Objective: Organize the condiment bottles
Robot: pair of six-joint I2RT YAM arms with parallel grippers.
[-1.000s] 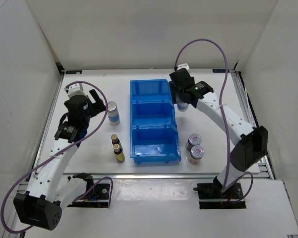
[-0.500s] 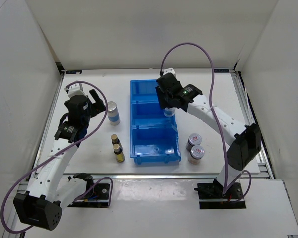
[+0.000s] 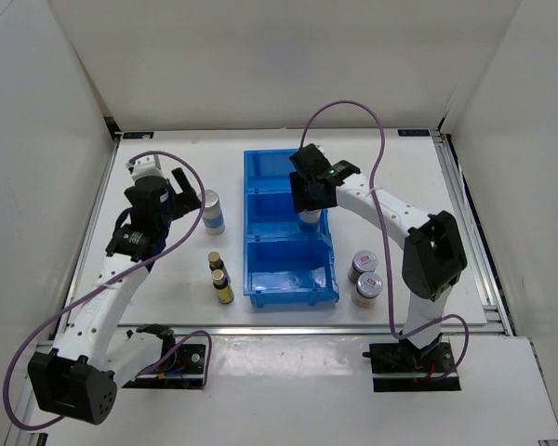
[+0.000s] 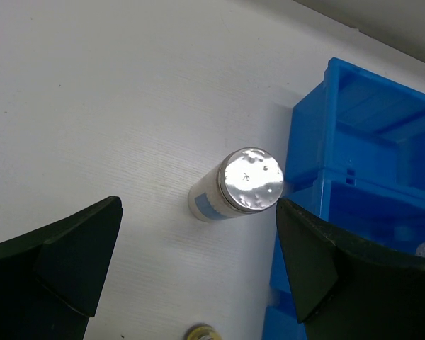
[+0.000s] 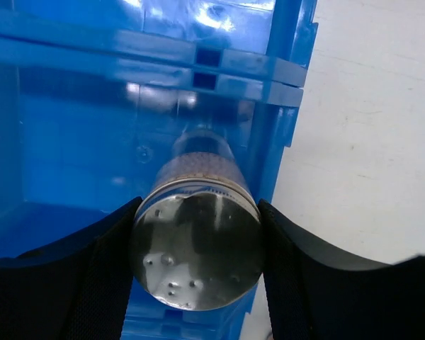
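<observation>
The left gripper brings its fingers right in the top view and down around the bottle's silver lid [image 3: 211, 199] [image 4: 253, 179] next, since the second white bottle stands below, that way.
My right gripper [image 3: 309, 206] is shut on a white silver-topped bottle [image 5: 197, 249] and holds it over the middle compartment of the blue bin [image 3: 260, 243], near the bin's right wall [image 5: 276, 142]. The second white bottle with a blue label [image 3: 212, 211] stands on the table left of the bin; in the left wrist view this bottle [image 4: 234, 185] stands upright between my open fingers. My left gripper [image 3: 180, 190] is open, just left of it. Two slim dark bottles [image 3: 219, 276] stand in front of it. Two short silver-lidded jars [image 3: 364, 276] stand right of the bin.
The bin has three compartments in a row from far to near. White walls enclose the table on three sides. A purple cable loops above each arm.
My right gripper has carried the white bottle leftward from outside the bin's right wall to over its middle compartment. The left arm has barely moved.
</observation>
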